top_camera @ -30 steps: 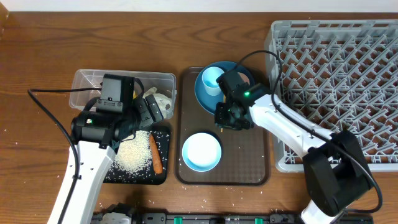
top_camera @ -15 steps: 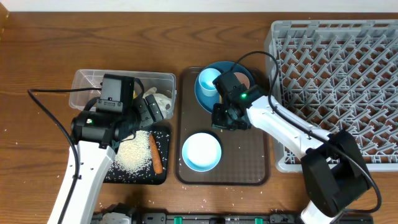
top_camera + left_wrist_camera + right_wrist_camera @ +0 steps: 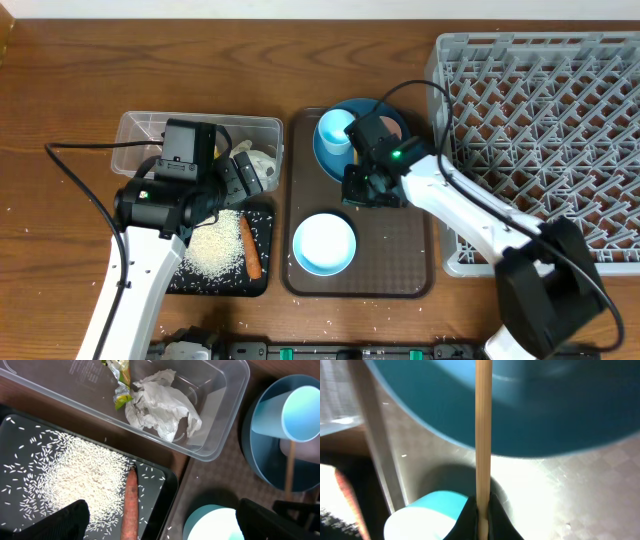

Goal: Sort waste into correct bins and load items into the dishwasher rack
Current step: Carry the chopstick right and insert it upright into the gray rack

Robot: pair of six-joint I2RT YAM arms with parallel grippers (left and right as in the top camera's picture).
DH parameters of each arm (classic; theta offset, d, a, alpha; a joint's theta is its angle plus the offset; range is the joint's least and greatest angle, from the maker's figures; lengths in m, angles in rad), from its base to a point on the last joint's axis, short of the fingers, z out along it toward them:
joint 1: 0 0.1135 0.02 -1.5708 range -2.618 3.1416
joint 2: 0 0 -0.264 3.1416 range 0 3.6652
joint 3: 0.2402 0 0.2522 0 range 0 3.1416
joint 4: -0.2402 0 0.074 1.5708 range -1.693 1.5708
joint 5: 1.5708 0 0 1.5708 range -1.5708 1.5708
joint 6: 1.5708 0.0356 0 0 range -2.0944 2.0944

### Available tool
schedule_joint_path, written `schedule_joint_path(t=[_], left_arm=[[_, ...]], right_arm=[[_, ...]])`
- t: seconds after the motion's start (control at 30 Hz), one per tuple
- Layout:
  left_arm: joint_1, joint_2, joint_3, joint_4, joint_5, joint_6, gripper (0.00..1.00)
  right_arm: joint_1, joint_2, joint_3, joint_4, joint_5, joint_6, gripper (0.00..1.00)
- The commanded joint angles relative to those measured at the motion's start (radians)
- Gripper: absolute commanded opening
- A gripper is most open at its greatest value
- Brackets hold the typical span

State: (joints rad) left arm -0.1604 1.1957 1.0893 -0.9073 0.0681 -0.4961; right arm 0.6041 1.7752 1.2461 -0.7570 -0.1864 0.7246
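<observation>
The chopstick runs across the plate's rim, so my right gripper will next rise clear, carry it over the rack's edge (image 3: 455, 122) beside the tray, then lower and release.
My right gripper (image 3: 482, 511) is shut on a thin wooden chopstick (image 3: 483, 435), which runs up across the rim of the dark blue plate (image 3: 545, 410). From overhead the right gripper (image 3: 362, 192) sits at the plate's (image 3: 338, 165) near edge, on the brown tray. A light blue cup (image 3: 335, 128) lies on the plate, with a pale pink cup (image 3: 300, 452) beside it. The pale blue bowl (image 3: 324, 243) stands in front. My left gripper (image 3: 162, 520) hangs open over the black tray (image 3: 165, 485), which holds rice (image 3: 75, 475) and a carrot (image 3: 131, 505). Crumpled paper (image 3: 162, 405) and a wrapper (image 3: 120, 380) lie in the clear tub (image 3: 220, 430).
The grey dishwasher rack (image 3: 540, 130) fills the right side, with the right arm reaching out from in front of it. The brown serving tray (image 3: 400, 250) lies between the rack and the two bins. Stray rice grains dot the wooden table near its front edge.
The right gripper's jaws have shut on the chopstick and it has shifted slightly left along the plate's edge. The left arm has not moved.
</observation>
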Motion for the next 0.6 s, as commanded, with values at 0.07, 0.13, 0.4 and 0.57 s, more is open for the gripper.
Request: schedule_joint_path(t=[0.07, 0.13, 0.4, 0.57], left_arm=[[0.004, 0.005, 0.014, 0.004, -0.016, 0.01, 0.95], [0.004, 0.005, 0.014, 0.004, -0.016, 0.01, 0.95], [0.004, 0.005, 0.014, 0.004, -0.016, 0.01, 0.96], [0.004, 0.005, 0.014, 0.004, -0.016, 0.01, 0.95]], right_arm=[[-0.012, -0.117, 0.008, -0.028, 0.003, -0.009, 0.01], [-0.023, -0.15, 0.008, -0.048, 0.003, -0.026, 0.01], [-0.102, -0.257, 0.008, -0.087, 0.003, -0.265, 0.01], [-0.19, -0.299, 0.008, -0.121, 0.003, -0.373, 0.01]])
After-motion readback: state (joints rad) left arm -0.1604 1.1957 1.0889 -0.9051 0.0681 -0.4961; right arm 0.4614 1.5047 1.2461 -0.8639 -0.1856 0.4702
